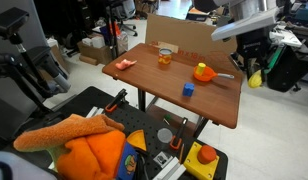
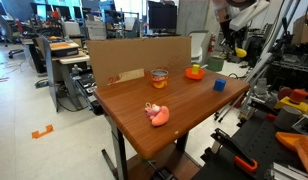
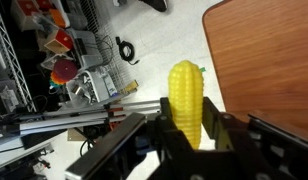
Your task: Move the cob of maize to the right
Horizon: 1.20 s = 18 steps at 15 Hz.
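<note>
The cob [image 1: 255, 79] [image 3: 186, 102] hangs past the table's edge over the floor, so I will move my gripper in over the bare end of the table near the blue cube and down to the table.
My gripper [image 3: 191, 135] is shut on the cob of maize [image 3: 186, 100], a yellow ribbed toy cob that stands up between the two black fingers. In both exterior views the gripper [image 1: 252, 66] [image 2: 237, 46] hangs in the air past the end of the wooden table [image 1: 174, 88] [image 2: 179, 105], beyond the orange bowl. The cob shows as a small yellow shape under the fingers [image 1: 256, 79] [image 2: 241, 51]. In the wrist view the table's corner [image 3: 264, 50] lies just beside the cob, with floor below.
On the table stand an orange bowl with a white handle [image 1: 204, 72] [image 2: 195, 71], a small blue cube [image 1: 189, 89] [image 2: 220, 84], a tin can [image 1: 165, 57] [image 2: 159, 76] and a pink toy [image 1: 124, 65] [image 2: 157, 114]. A cardboard wall [image 1: 184, 35] [image 2: 134, 55] lines one side. Racks and clutter [image 3: 84, 80] stand on the floor.
</note>
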{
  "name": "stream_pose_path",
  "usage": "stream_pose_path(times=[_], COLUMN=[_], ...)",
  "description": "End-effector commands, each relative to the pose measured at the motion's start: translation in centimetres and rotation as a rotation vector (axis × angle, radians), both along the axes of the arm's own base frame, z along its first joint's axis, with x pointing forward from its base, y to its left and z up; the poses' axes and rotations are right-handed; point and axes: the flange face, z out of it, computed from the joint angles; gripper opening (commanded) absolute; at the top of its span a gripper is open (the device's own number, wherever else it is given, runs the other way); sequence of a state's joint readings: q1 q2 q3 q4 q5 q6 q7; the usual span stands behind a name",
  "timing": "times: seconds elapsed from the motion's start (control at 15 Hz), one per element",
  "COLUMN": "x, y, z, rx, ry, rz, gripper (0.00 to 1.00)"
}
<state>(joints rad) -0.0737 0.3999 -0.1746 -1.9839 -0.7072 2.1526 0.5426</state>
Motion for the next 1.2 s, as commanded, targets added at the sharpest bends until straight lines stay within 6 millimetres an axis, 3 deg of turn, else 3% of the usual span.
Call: stream_pose_path(times=[0.0,0.4,0.8,1.13], x=[-0.2,-0.1,-3.3,-4.9], y=[0.3,-0.1,0.0,2.8], z=[-2.1,-4.4,-7.7,-9.1], rx=[-0.012,0.109,0.132,0.159], ry=[-0.038,-0.302,-0.228,-0.164], rz=[0.025,0.037,0.012,0.047], gripper=[0.09,0.09,0.09,0.09])
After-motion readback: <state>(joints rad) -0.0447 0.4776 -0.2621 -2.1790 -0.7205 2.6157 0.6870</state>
